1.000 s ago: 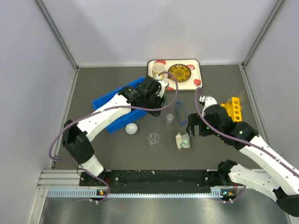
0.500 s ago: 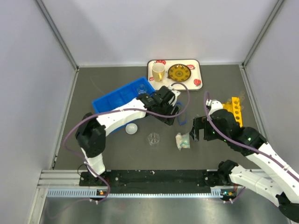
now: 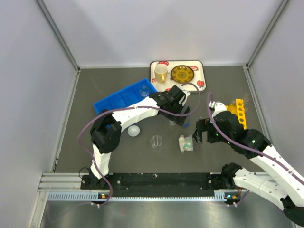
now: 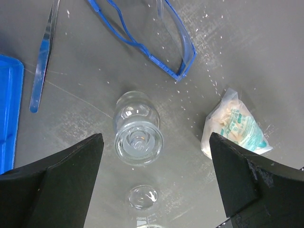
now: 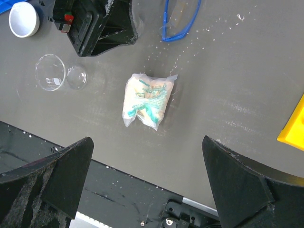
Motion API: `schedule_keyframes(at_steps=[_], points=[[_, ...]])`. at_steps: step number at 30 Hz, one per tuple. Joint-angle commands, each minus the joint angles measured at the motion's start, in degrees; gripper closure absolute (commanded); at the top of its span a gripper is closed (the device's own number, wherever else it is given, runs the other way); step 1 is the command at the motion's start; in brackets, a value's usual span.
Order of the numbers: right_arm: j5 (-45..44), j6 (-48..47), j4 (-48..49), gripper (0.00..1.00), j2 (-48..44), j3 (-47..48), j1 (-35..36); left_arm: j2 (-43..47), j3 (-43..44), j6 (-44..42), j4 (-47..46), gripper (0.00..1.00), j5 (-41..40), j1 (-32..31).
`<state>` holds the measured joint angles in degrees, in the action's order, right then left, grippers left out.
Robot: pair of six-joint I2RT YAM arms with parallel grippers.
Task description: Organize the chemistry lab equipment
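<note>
My left gripper should go down and a little toward the blue tray next, then close around the glass flask (image 4: pixel 137 133). The flask is nearer the finger on the tray side.
My left gripper (image 3: pixel 182 115) is open and empty, hovering over a small clear glass flask (image 4: pixel 137 133) that stands on the dark table just right of the blue tray (image 3: pixel 118 99). Blue safety goggles (image 4: pixel 142 35) lie just beyond the flask. A clear beaker (image 3: pixel 156 141) stands nearer, and its base shows in the left wrist view (image 4: pixel 142 197). My right gripper (image 3: pixel 199 134) is open and empty above a plastic packet (image 5: pixel 145 102), which also shows in the top view (image 3: pixel 185 143).
A yellow test tube rack (image 3: pixel 237 111) stands at the right. A white round bowl (image 3: pixel 134 130) sits beside the blue tray. A patterned tray (image 3: pixel 199 71) with a mug and a plate is at the back. Grey walls enclose the table.
My left arm has swung right, from over the blue tray to above the flask and goggles. My right gripper has shifted slightly towards the near edge, over the packet.
</note>
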<state>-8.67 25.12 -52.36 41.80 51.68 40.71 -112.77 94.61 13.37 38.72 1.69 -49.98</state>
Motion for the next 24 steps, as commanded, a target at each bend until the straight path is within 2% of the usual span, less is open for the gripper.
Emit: schedule_keyframes(at_steps=[1, 16, 24], points=[[0.2, 0.3, 0.0, 0.01, 0.0, 0.2, -0.3, -1.7, 3.2, -1.1, 0.0, 0.01, -1.2, -0.1], [-0.6, 0.8, 0.0, 0.01, 0.3, -0.4, -0.3, -5.4, 3.4, -2.1, 1.2, 0.01, -5.7, 0.1], [-0.6, 1.1, 0.1, 0.01, 0.5, -0.3, -0.3, -6.2, 2.9, -2.1, 0.9, 0.08, -5.9, 0.5]])
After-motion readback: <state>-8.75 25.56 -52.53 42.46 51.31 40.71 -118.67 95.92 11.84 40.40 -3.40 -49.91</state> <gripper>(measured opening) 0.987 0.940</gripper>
